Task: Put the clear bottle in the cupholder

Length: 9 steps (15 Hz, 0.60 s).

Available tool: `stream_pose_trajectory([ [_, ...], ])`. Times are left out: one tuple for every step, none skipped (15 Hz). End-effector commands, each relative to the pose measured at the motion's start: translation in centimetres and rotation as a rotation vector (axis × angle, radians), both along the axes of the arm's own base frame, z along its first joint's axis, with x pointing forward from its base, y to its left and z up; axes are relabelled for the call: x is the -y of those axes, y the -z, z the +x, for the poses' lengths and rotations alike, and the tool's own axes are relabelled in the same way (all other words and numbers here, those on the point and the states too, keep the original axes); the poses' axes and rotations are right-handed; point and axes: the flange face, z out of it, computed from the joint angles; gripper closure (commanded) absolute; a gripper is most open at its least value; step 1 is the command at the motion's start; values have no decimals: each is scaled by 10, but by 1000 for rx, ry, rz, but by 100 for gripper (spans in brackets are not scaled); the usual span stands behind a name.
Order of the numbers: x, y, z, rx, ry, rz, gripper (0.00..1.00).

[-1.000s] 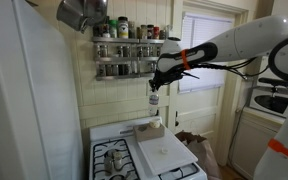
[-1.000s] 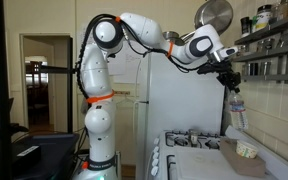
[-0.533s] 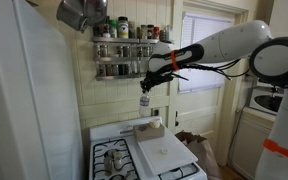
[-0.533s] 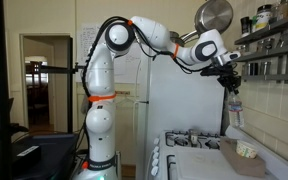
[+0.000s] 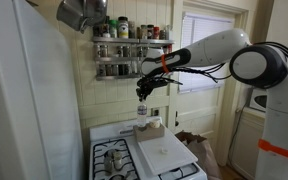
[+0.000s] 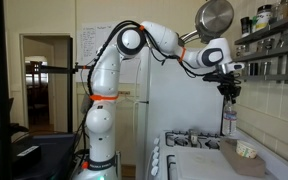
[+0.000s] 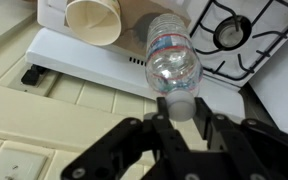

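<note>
My gripper lowers the hanging bottle slightly and brings it over the other end of the cupholder next, as the paper cup [image 7: 92,20] takes one end.
My gripper [image 7: 181,118] is shut on the pale cap of the clear bottle [image 7: 172,62], which hangs below it with a blue-and-red label. In both exterior views the gripper [image 5: 143,92] [image 6: 229,90] holds the bottle [image 5: 141,108] [image 6: 229,119] in the air above the back of the stove, close to the wall. The tan cupholder [image 5: 150,130] [image 6: 246,150] lies below on the stove's back. In the wrist view the cupholder [image 7: 136,12] is at the top edge with a cream paper cup [image 7: 92,20] in it, beside the bottle's base.
A white cutting board [image 5: 164,152] lies on the stove in front of the cupholder. Black burners [image 5: 115,158] [image 7: 231,31] are beside it. A spice rack with dark-lidded jars [image 5: 124,50] hangs on the wall above. A fridge [image 5: 19,110] stands beside the stove.
The arm has carried the bottle sideways along the wall toward the fridge and slightly down, bringing it over the cupholder. The grip on the cap is unchanged.
</note>
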Motion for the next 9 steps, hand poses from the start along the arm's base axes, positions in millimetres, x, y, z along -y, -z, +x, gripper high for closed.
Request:
stream_pose_trajectory([
  [-1, 2, 13, -44, 5, -5, 92],
  [0, 4, 15, -50, 9, -13, 92],
  [1, 9, 18, -58, 10, -18, 92],
  [1, 11, 20, -59, 10, -27, 92],
  [0, 15, 23, -64, 6, -33, 92],
  [-1, 19, 25, -63, 4, -44, 92],
  [-1, 24, 27, -60, 5, -55, 92],
  [0, 28, 29, -59, 10, -70, 92],
  [0, 32, 31, -64, 13, -75, 92],
])
